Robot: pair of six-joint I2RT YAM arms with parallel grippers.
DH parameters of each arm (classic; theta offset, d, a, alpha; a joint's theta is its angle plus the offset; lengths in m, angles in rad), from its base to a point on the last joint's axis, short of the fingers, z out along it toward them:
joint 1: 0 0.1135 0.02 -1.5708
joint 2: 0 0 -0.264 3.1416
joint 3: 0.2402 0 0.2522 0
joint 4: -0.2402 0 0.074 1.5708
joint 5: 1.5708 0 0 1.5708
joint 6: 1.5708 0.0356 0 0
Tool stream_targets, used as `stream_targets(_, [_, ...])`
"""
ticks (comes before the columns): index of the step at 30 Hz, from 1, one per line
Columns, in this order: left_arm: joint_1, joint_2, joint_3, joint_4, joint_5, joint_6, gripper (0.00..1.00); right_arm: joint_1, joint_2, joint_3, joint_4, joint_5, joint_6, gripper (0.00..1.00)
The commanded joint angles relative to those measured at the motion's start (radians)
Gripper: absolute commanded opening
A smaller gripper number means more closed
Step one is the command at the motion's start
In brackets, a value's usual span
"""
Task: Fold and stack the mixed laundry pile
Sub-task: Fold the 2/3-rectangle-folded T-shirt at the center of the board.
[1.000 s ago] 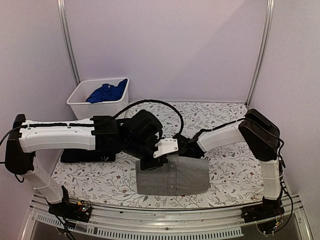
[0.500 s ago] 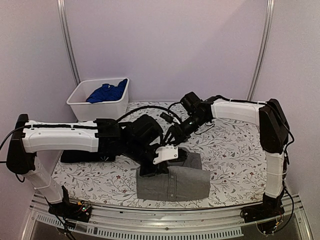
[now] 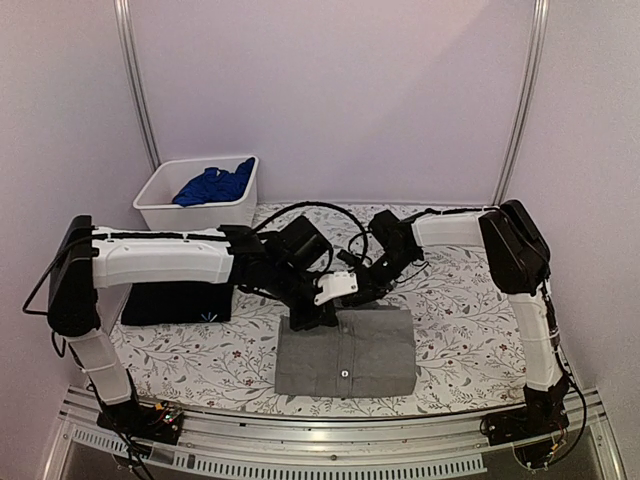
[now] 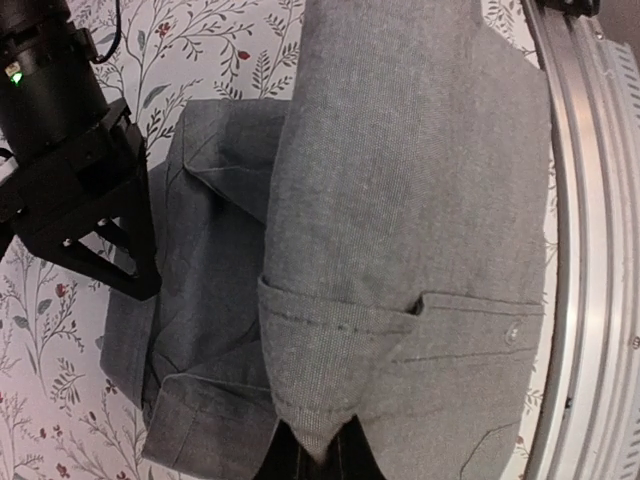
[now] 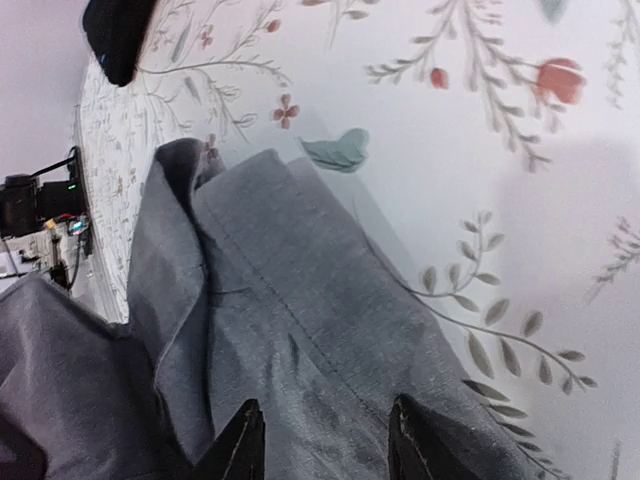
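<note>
My left gripper takes the shirt's pointed fold outward over the tablecloth (image 4: 112,445) next, before I let go of it, because the shirt is close to the metal bar.
A grey collared button shirt (image 3: 345,352) lies folded near the table's front edge. My left gripper (image 3: 312,318) is at its back left corner, shut on a pointed fold of the shirt (image 4: 400,200); the cloth point sits between its fingertips (image 4: 320,462). My right gripper (image 3: 355,292) is down at the shirt's back edge, closing, with the grey cloth (image 5: 300,330) between its fingertips. A folded black T-shirt (image 3: 175,300) lies at the left. A bright blue garment (image 3: 213,186) fills the bin.
The white plastic bin (image 3: 165,210) stands at the back left corner. The floral tablecloth (image 3: 460,330) covers the table. A metal rail (image 4: 590,250) runs along the front edge. Both arms meet above the table's middle.
The right arm swung up and back from the shirt's right side, then came down at its back edge. The left gripper pulled the raised fold over; the shirt now lies flatter.
</note>
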Motion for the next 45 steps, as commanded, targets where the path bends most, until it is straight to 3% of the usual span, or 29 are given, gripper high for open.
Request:
stream_targets(1, [0.073, 0.061, 0.065, 0.048, -0.003, 0.062, 0.01, 0.007, 0.058, 0.013, -0.017, 0.023, -0.026, 0.39])
stream_targets(15, [0.205, 0.293, 0.247, 0.097, 0.012, 0.14, 0.04, -0.002, 0.039, 0.001, -0.015, -0.017, -0.033, 0.38])
stream_targets(19, [0.221, 0.31, 0.237, 0.099, 0.018, 0.135, 0.06, -0.059, 0.021, 0.069, -0.044, 0.075, 0.002, 0.48])
stream_targets(25, [0.262, 0.285, 0.237, 0.159, -0.039, 0.073, 0.33, -0.179, -0.039, 0.164, -0.057, 0.219, 0.098, 0.62])
stream_targets(30, [0.351, 0.216, 0.284, 0.145, -0.034, -0.085, 0.56, -0.264, -0.146, 0.143, -0.043, 0.199, 0.165, 0.72])
stream_targets(34, [0.421, 0.089, 0.118, 0.17, 0.135, -0.216, 0.62, -0.271, -0.263, 0.015, 0.002, 0.045, 0.158, 0.73])
stream_targets(39, [0.491, -0.028, -0.113, 0.267, 0.39, -0.416, 0.66, -0.269, -0.374, -0.252, 0.088, -0.017, 0.165, 0.73])
stream_targets(45, [0.494, -0.025, -0.242, 0.423, 0.44, -0.613, 0.7, -0.26, -0.413, -0.438, 0.21, -0.011, 0.175, 0.73])
